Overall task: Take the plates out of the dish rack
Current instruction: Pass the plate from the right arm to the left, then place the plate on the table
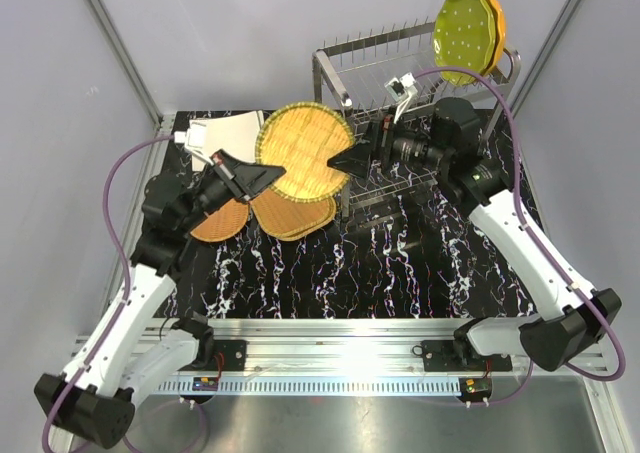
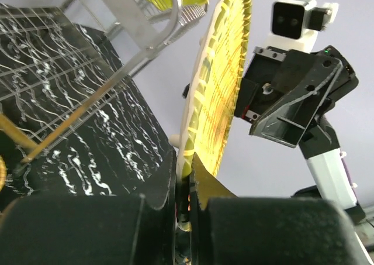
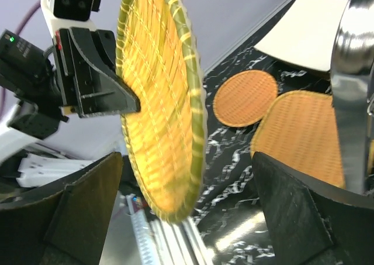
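My left gripper should first move away from the rack (image 1: 332, 73) and down. Then it can release the yellow plate on the small orange plate.
A round woven yellow plate (image 1: 305, 153) is held on edge above the table, left of the dish rack (image 1: 332, 73). My left gripper (image 1: 268, 178) is shut on its left rim, as the left wrist view shows (image 2: 188, 171) with the plate (image 2: 219, 83) standing upright. My right gripper (image 1: 345, 158) is open at the plate's right rim. In the right wrist view the plate (image 3: 160, 101) stands between my spread fingers (image 3: 187, 177) without touching them. A green scalloped plate (image 1: 460, 35) and an orange one (image 1: 498, 23) stand on the rack's top right.
On the table left of the rack lie stacked orange-tan rounded-square plates (image 1: 295, 215), a small round orange plate (image 1: 220, 221) and cream square plates (image 1: 225, 133). The rack's tubular post (image 3: 350, 72) is close beside my right finger. Grey walls enclose the table.
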Robot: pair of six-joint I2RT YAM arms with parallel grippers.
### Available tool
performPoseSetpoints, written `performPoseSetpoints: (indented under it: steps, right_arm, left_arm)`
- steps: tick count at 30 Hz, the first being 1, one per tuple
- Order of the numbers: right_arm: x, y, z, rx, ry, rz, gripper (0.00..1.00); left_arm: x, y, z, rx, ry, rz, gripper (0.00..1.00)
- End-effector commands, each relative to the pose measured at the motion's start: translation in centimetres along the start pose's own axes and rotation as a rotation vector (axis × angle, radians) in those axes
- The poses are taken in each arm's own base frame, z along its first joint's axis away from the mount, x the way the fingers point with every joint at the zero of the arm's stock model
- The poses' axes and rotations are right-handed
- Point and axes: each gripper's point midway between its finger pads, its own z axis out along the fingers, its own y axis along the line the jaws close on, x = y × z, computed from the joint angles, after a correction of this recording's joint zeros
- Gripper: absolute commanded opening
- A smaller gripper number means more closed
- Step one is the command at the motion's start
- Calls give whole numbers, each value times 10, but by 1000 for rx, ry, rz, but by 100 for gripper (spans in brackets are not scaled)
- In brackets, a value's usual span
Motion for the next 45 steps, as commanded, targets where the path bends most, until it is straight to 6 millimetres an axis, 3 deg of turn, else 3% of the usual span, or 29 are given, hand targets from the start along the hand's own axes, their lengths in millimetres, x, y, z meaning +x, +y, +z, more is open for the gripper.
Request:
performPoseSetpoints:
  steps: [1, 5, 7, 14, 19, 24, 28, 34, 45]
  right_arm:
    - [-9, 17, -14, -38, -33, -236, 100]
    - [-4, 15, -20, -31, -12, -326, 100]
    - [-1, 14, -24, -25, -6, -364, 100]
    - [6, 13, -34, -7, 1, -418, 100]
    - [8, 14, -41, 8, 1, -433, 100]
    - [10, 11, -46, 16, 8, -475, 100]
    - [8, 9, -49, 30, 2, -484, 100]
    - [5, 3, -54, 56, -9, -484, 100]
    - [0, -1, -58, 78, -25, -479, 100]
  left_arm:
    - [-26, -11, -20, 49, -139, 56, 0]
    - [-26, 23, -43, -14, -183, 4, 0]
    - [-36, 37, -57, -56, -238, 6, 0]
    - [-32, 122, -88, -258, -305, -97, 0]
    - [-38, 171, -113, -359, -381, -135, 0]
    - [-34, 226, -139, -470, -410, -177, 0]
    - [-29, 258, -154, -540, -415, -206, 0]
    - [-24, 291, -168, -615, -413, -248, 0]
    - [-13, 329, -176, -709, -374, -299, 0]
